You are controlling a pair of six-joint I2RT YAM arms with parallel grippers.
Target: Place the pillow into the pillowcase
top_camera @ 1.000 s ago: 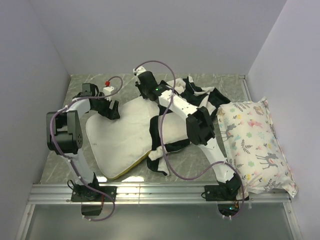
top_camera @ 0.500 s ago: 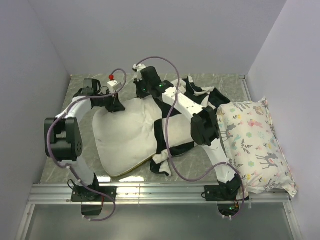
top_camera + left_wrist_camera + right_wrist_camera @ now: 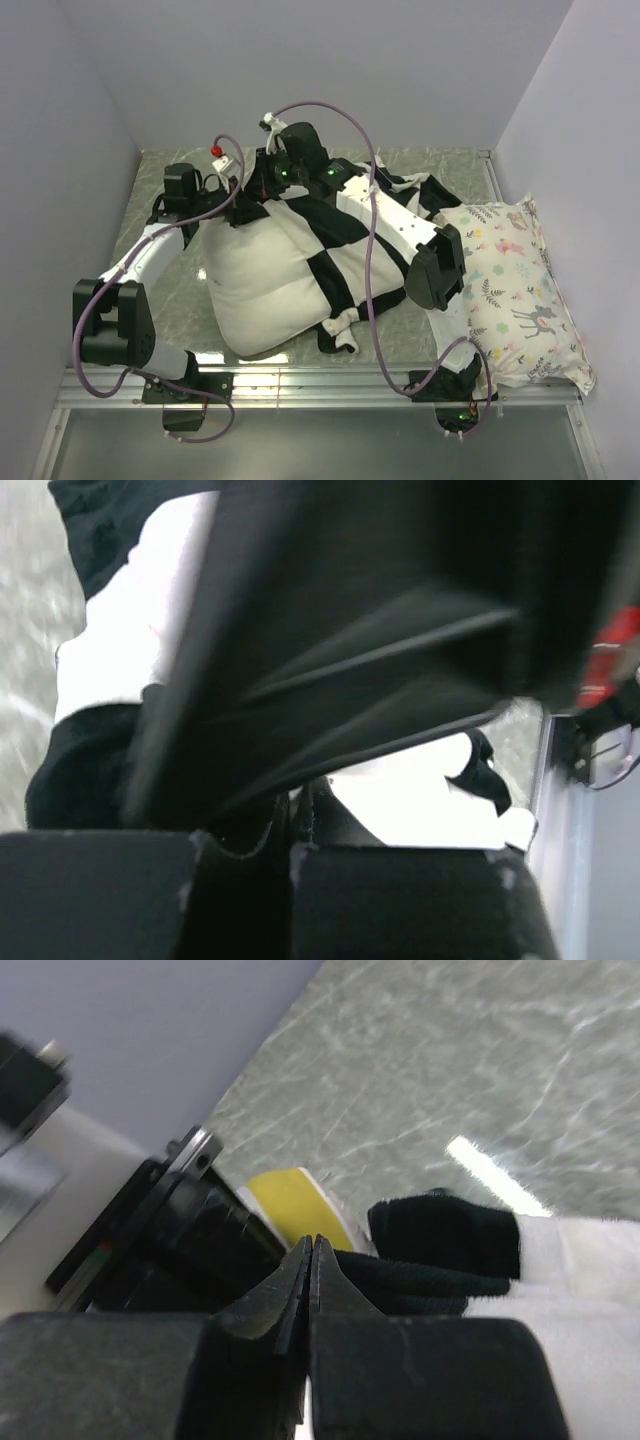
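Note:
The left gripper moves down and left in the top view toward bare marble next and releases the fold of the pillow, because the pillow's far end is raised.
The white pillow lies bunched at centre left, with its far end raised. The checkerboard pillowcase covers its right half and far edge. At the pillow's far left corner my left gripper is shut on the pillow's edge. In the left wrist view the black right gripper looms over the shut left gripper. Just right of it, my right gripper is shut on the pillowcase hem. In the right wrist view the right gripper pinches black cloth, with the pillow's yellow band just beyond.
A second pillow printed with deer and plants lies along the right wall. A knotted pillowcase corner hangs near the front metal rail. Walls close in the marble table on the left, back and right.
My left gripper shut on the pillow's far corner. My right gripper shut and swung left, dragging the pillowcase over the pillow's right half. The pillow bunched up and shifted right.

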